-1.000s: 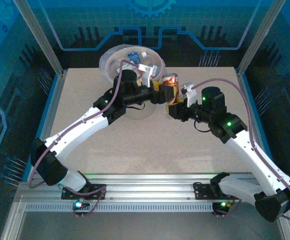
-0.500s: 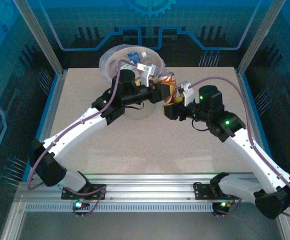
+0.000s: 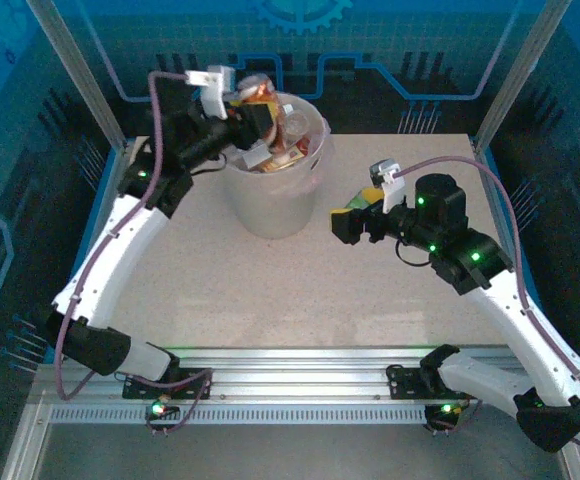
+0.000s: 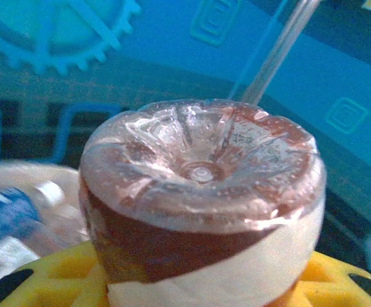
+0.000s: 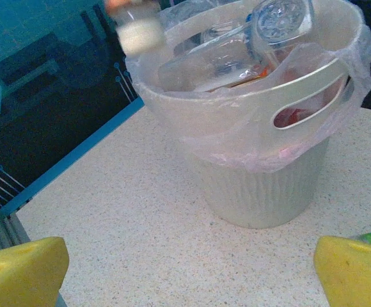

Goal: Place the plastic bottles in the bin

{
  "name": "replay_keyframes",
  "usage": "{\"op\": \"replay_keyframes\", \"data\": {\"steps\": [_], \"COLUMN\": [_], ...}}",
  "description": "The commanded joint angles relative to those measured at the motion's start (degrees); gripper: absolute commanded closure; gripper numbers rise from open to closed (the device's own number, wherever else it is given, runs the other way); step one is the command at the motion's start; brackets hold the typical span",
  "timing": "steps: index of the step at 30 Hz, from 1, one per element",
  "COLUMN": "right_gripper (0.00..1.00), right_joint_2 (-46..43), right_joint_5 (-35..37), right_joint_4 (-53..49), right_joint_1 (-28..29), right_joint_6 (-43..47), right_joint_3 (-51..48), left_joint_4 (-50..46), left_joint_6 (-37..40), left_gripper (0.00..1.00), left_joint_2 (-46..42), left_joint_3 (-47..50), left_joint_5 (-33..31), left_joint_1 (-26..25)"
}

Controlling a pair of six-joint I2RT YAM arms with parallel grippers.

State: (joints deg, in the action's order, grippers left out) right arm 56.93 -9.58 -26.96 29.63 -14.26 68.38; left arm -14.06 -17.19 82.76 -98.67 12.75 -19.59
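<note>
The crushed plastic bottle [image 3: 258, 90] is still hanging at the bin's rim, so I will swing my left gripper over the bin's opening [image 3: 288, 142], tip it downward and let go.
My left gripper [image 3: 250, 112] is raised over the bin's [image 3: 275, 190] far left rim. It is shut on a round plastic bottle [image 3: 258, 90] with a copper label. In the left wrist view the bottle's clear base [image 4: 198, 160] faces the camera, and the yellow fingers [image 4: 57, 281] clamp its sides. The bin [image 5: 262, 179] is a whitish bucket with a bag liner and holds several bottles [image 5: 236, 51]. My right gripper [image 3: 345, 222] hovers low to the right of the bin, open and holding nothing; its yellow fingertips [image 5: 19, 268] stand wide apart.
The bin stands at the back middle of the speckled table [image 3: 300, 290]. A blue edge strip [image 5: 70, 153] runs along the table's left side. Metal frame posts [image 3: 80, 70] rise at the back corners.
Both grippers met at the copper bottle beside the bin. The right gripper opened and drew back right. The left arm swung the bottle up and left, over the bin's rim.
</note>
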Motion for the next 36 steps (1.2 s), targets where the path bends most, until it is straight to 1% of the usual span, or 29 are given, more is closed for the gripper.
{"op": "replay_keyframes", "data": {"steps": [1, 5, 9, 12, 18, 24, 27, 31, 36], "right_gripper": [0.00, 0.00, 0.00, 0.00, 0.00, 0.00, 0.00, 0.00, 0.00], "right_joint_2": [-0.72, -0.58, -0.62, -0.68, -1.10, -1.55, -1.70, -2.24, -3.04], "right_joint_5": [2.57, 4.66, 6.34, 7.05, 9.10, 10.40, 10.86, 11.67, 12.26], "right_joint_4": [-1.85, -2.42, -2.66, -3.04, -3.59, -3.54, -3.80, -4.13, -3.90], "right_joint_1": [0.72, 0.78, 0.70, 0.70, 0.70, 0.52, 0.48, 0.37, 0.04], "right_joint_6": [0.47, -0.23, -0.59, -0.51, -0.55, -1.20, -1.21, -1.21, -1.56], "right_joint_3": [1.58, 1.14, 0.75, 0.71, 0.20, -0.67, -0.70, -1.09, -2.10], "left_joint_4": [-6.96, -13.76, -14.61, -16.47, -22.66, -28.73, -31.19, -35.63, -38.12], "left_joint_6": [8.84, 14.57, 17.35, 21.95, 32.49, 40.42, 42.89, 44.79, 46.29], "left_gripper": [0.77, 0.77, 0.77, 0.77, 0.77, 0.77, 0.77, 0.77, 0.75], "left_joint_2": [1.00, 5.37, 8.01, 9.79, 14.18, 18.90, 21.29, 24.86, 27.47], "left_joint_3": [-7.08, -14.64, -16.42, -17.92, -22.87, -25.99, -27.85, -32.01, -33.65], "left_joint_5": [-1.56, -1.92, 1.26, 0.50, -7.92, -15.84, -19.49, -22.28, -25.32], "left_joint_1": [2.78, 4.04, 3.95, 2.94, -1.05, -5.70, -7.28, -8.18, -8.52]}}
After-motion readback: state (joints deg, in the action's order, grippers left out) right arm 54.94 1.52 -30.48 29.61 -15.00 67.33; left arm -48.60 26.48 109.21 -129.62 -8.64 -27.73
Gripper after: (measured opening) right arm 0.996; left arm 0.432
